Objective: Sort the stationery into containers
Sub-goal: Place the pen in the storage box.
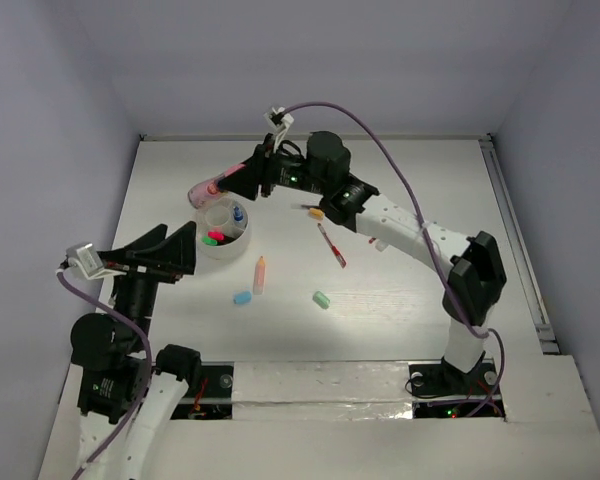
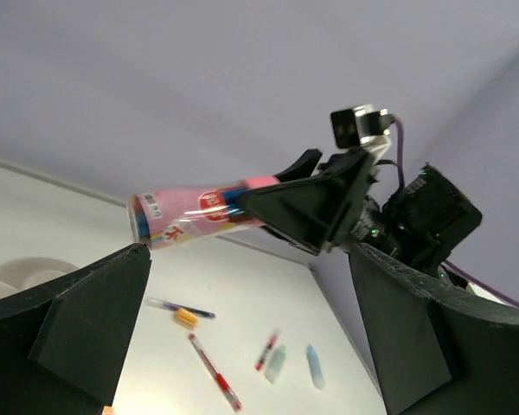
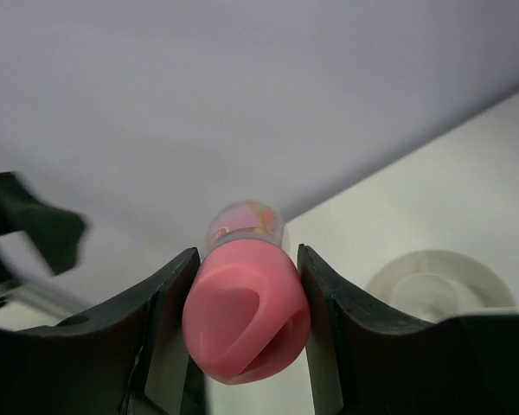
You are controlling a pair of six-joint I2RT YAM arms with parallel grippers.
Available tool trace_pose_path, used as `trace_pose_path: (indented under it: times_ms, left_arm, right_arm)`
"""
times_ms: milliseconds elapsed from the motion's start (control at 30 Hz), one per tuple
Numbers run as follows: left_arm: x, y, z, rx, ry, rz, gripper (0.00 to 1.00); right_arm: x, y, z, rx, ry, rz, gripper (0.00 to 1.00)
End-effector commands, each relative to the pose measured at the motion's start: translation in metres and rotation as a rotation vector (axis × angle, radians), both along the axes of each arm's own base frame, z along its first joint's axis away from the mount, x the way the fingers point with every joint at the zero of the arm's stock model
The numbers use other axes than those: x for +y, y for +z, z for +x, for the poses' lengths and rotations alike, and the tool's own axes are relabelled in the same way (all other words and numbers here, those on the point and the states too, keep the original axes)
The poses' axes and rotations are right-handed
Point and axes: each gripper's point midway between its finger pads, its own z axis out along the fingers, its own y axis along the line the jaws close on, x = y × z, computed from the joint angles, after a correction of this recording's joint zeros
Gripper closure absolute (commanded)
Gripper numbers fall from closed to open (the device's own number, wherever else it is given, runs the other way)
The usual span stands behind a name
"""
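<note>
My right gripper turns downward next and lowers the pink marker into the cup's round inner tube (image 1: 218, 215) (image 3: 427, 294) to release it, since the tube stands below the gripper.
My right gripper (image 1: 242, 177) is shut on a pink marker (image 1: 202, 191), held in the air, tilted, just behind the white cup (image 1: 230, 250). In the right wrist view the marker's pink cap (image 3: 246, 311) sits tight between both fingers, with the cup (image 3: 441, 281) below to the right. The cup holds green, red and blue items. My left gripper (image 1: 190, 250) stands open and empty beside the cup's left side. The left wrist view shows the marker (image 2: 199, 212) ahead, above the table. An orange marker (image 1: 259, 275), a light-blue eraser (image 1: 242, 297) and a mint eraser (image 1: 321, 299) lie on the table.
A red pen (image 1: 332, 243) and a small orange piece (image 1: 316, 212) beside a dark pen lie under the right arm. The left wrist view also shows the red pen (image 2: 214, 373) and two markers, one pale green and one blue. Walls close the table at the back and sides.
</note>
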Motion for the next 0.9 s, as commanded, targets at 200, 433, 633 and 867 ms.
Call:
trace_pose_path:
  times_ms: [200,433,633,867]
  left_arm:
    - [0.028,-0.031,0.007,0.086,0.168,0.153,0.01]
    - [0.029,-0.048,0.013,0.128,0.185,0.21,0.01]
    - [0.026,-0.051,0.017,0.133,0.173,0.22,0.01]
    - [0.024,-0.055,0.018,0.139,0.161,0.225,0.01]
  right_arm:
    - [0.027,-0.058,0.08,-0.046,-0.181,-0.275,0.9]
    - [0.038,-0.085,0.099,-0.063,-0.199,-0.366,0.91]
    - [0.037,-0.11,0.099,-0.052,-0.181,-0.431,0.92]
    - [0.043,-0.132,0.096,-0.066,-0.172,-0.498,0.93]
